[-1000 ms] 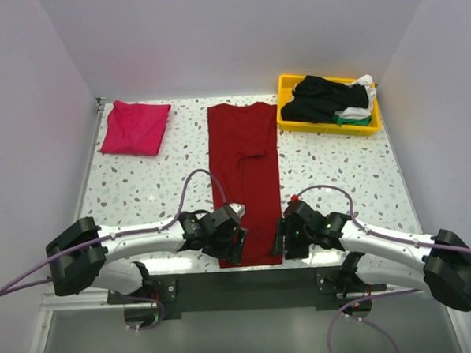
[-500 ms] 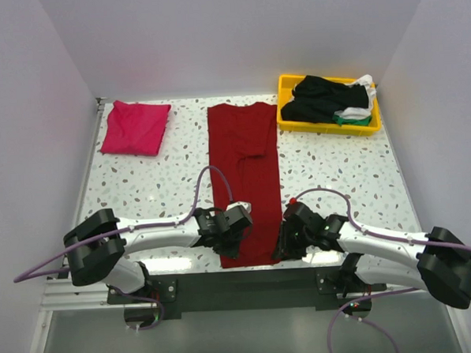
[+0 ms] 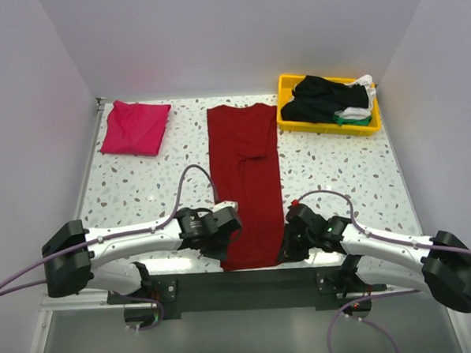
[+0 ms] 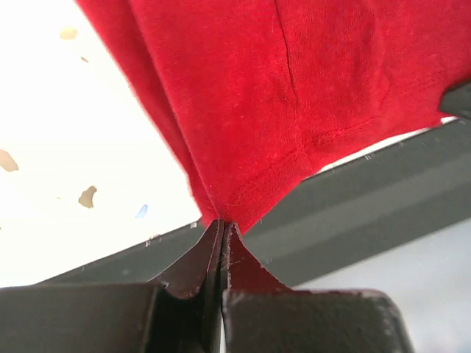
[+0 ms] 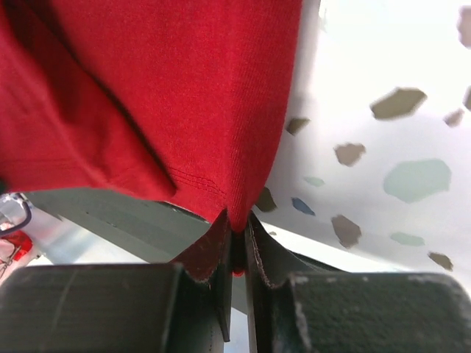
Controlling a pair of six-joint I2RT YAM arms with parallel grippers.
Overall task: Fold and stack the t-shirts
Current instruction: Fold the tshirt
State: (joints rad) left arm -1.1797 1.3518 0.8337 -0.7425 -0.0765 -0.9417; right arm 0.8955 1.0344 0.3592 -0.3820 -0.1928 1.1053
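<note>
I will next carry the dark red t-shirt's pinched hem outward with my right gripper and release it on the t-shirt's middle (image 3: 267, 170), outward of the gripper, because the t-shirt is long.
A dark red t-shirt (image 3: 246, 176) lies as a long narrow strip down the table's middle, sleeves folded in. At its near left corner my left gripper (image 3: 225, 250) is shut on the hem (image 4: 243, 198), the cloth pinched between its fingers (image 4: 195, 261). My right gripper (image 3: 285, 249) is shut on the near right corner (image 5: 221, 184), cloth wedged between the pads. A folded magenta-pink t-shirt (image 3: 136, 127) rests at the far left. Black, white and green t-shirts (image 3: 326, 99) are heaped at the far right.
The heap of shirts sits in a yellow plastic tray (image 3: 285, 123) at the back right corner. The near table edge and a dark rail (image 4: 383, 198) run just under both grippers. White walls close in the back and both sides.
Both grippers closed onto the dark red shirt's near corners. The left arm swung outward, and the hem corners are still at the table edge.
</note>
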